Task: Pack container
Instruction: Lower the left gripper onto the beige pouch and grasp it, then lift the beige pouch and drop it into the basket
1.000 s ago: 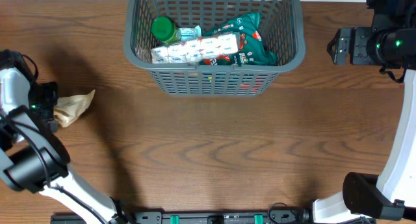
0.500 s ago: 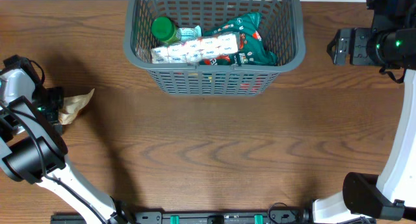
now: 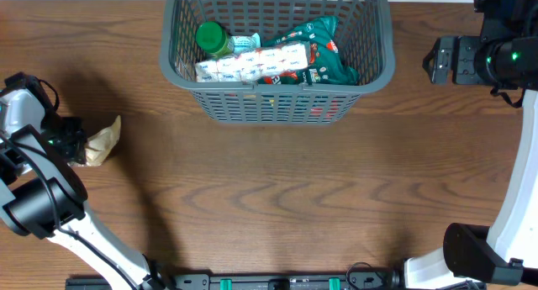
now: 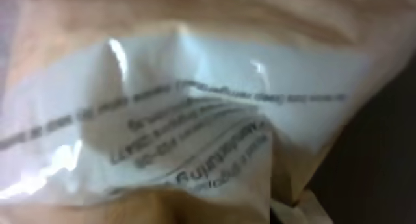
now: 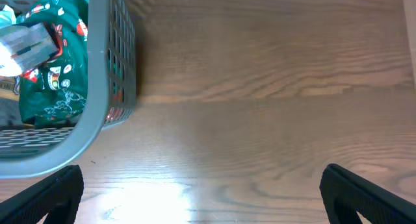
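Free space lies right of my left gripper in the overhead view, beyond the carton, so I need to lift the pouch (image 3: 104, 142) over the container's rim and release it there.
The container (image 3: 277, 98), a dark grey slotted basket, stands at the table's far middle; its wall (image 5: 117, 68) also shows in the right wrist view. At the left edge of the table lies a tan paper pouch (image 3: 104, 142). My left gripper (image 3: 81, 145) is shut on the pouch's left end. The left wrist view is filled by the pouch's white printed label (image 4: 195, 113), and my own fingers are hidden there. My right gripper (image 3: 430, 60) hovers to the right of the container, open with nothing between its fingers (image 5: 208, 204).
Inside the container lie a green-capped bottle (image 3: 210, 38), a white printed carton (image 3: 252, 65) and a green snack bag (image 3: 324, 55). Bare wooden table (image 3: 277, 189) spreads in front of the container.
My left gripper has gone from open to shut on the pouch's end, and the pouch has bunched up slightly. The right arm has not moved.
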Controlling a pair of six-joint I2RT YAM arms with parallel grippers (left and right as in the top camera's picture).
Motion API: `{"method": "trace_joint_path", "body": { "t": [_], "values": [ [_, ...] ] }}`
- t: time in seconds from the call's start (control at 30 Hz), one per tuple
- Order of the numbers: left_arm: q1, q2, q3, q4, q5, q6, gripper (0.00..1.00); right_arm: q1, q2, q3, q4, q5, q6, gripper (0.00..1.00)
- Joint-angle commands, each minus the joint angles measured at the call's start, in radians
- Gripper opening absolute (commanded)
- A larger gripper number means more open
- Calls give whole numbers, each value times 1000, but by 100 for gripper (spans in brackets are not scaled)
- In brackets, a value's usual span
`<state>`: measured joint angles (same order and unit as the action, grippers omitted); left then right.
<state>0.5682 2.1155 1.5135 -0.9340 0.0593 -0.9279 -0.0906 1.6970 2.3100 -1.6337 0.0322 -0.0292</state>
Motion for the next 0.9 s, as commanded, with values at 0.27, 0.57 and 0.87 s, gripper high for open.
{"method": "trace_joint_path", "body": {
  "t": [0.27, 0.57, 0.87],
  "values": [
    [-24, -375, 66, -2, 97, 335, 6, -6, 7, -2, 7, -7, 14, 99],
    [-176, -718, 112, 202, 484, 978, 6, -6, 7, -2, 28, -7, 12, 99],
    [-554, -770, 112, 441, 483, 1483, 6, -6, 7, -2, 25, -7, -13, 99]
  ]
}}
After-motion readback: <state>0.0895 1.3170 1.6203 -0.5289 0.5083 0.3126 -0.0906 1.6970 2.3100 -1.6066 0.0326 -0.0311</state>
